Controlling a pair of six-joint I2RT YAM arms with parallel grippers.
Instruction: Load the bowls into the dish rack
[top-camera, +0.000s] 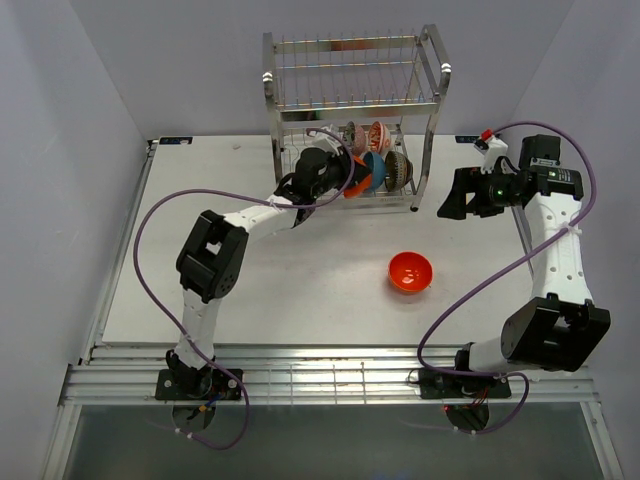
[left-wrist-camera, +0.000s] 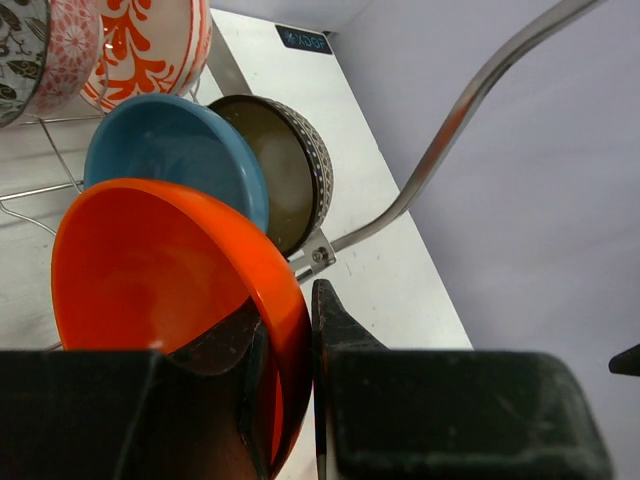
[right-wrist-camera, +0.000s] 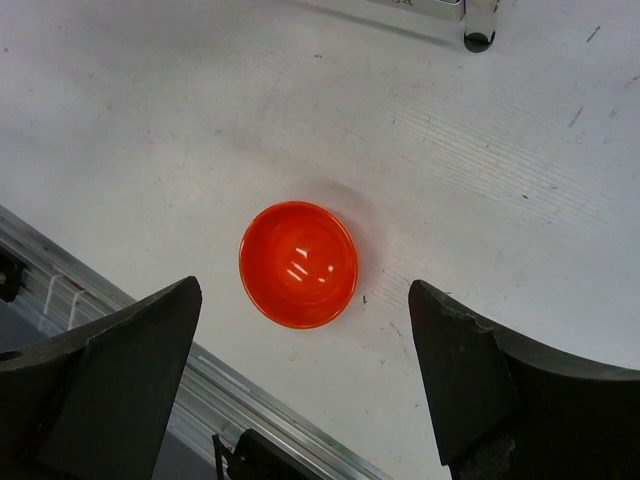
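Observation:
I will next lower my left gripper slightly outward, set the orange-red bowl by the blue bowl's open side and release it, as both already tilt alike.
My left gripper (top-camera: 345, 180) is shut on the rim of an orange-red bowl (left-wrist-camera: 150, 270), one finger inside it and one outside, and holds it tilted on edge at the lower tier of the silver wire dish rack (top-camera: 350, 70). Behind it on that tier stand the blue bowl (left-wrist-camera: 175, 145) and the brown bowl (left-wrist-camera: 285, 180). The red-and-white patterned bowl (left-wrist-camera: 150, 45) stands further back. A second plain orange-red bowl (top-camera: 410, 272) sits upright on the table in front of the rack. My right gripper (right-wrist-camera: 303, 288) is open and empty, high above that bowl (right-wrist-camera: 298, 264).
One more patterned bowl, pink (left-wrist-camera: 60, 50) outside and dark-flowered inside, stands in the rack's lower tier. A rack foot (right-wrist-camera: 478, 20) shows in the right wrist view. The table's metal front rail (top-camera: 330, 375) runs along the near edge. Grey walls close in both sides.

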